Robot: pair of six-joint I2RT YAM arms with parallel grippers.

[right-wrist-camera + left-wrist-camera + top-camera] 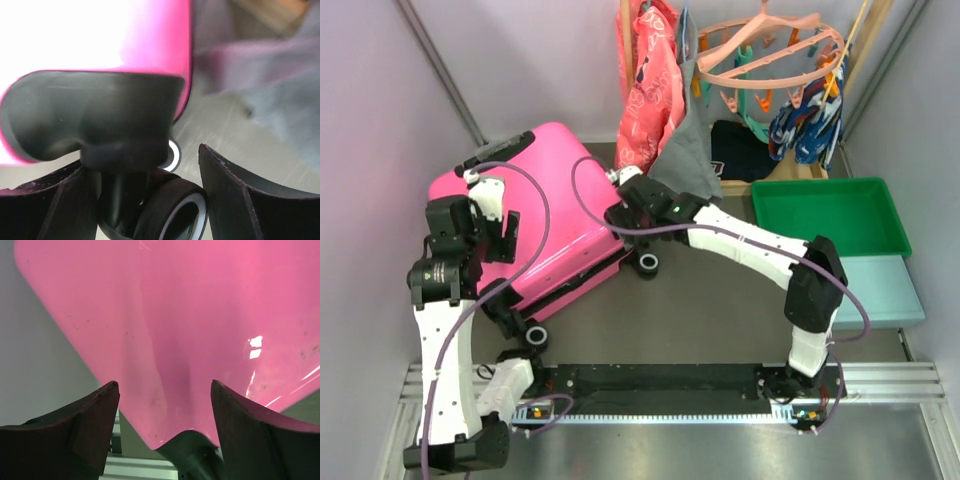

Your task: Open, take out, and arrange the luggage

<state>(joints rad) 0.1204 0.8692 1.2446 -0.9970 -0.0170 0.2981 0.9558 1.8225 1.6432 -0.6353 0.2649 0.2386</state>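
Observation:
My right gripper next draws the luggage's far caster wheel outward toward the grey hanging cloth and releases it, as the luggage's near corner is close to the metal rail.
The hot-pink luggage lies flat and closed on the table, handle end at the far left, two black wheels facing the near right. My left gripper hovers over the shell's left part, open and empty; the left wrist view shows pink shell and a black wheel housing between its fingers. My right gripper is at the suitcase's far right corner. In the right wrist view its jaws grip a black caster wheel under the corner housing.
A green plastic tray stands at the right, with a pale teal flat box in front of it. Hanging clothes and a peg hanger are at the back. A metal rail runs along the near edge.

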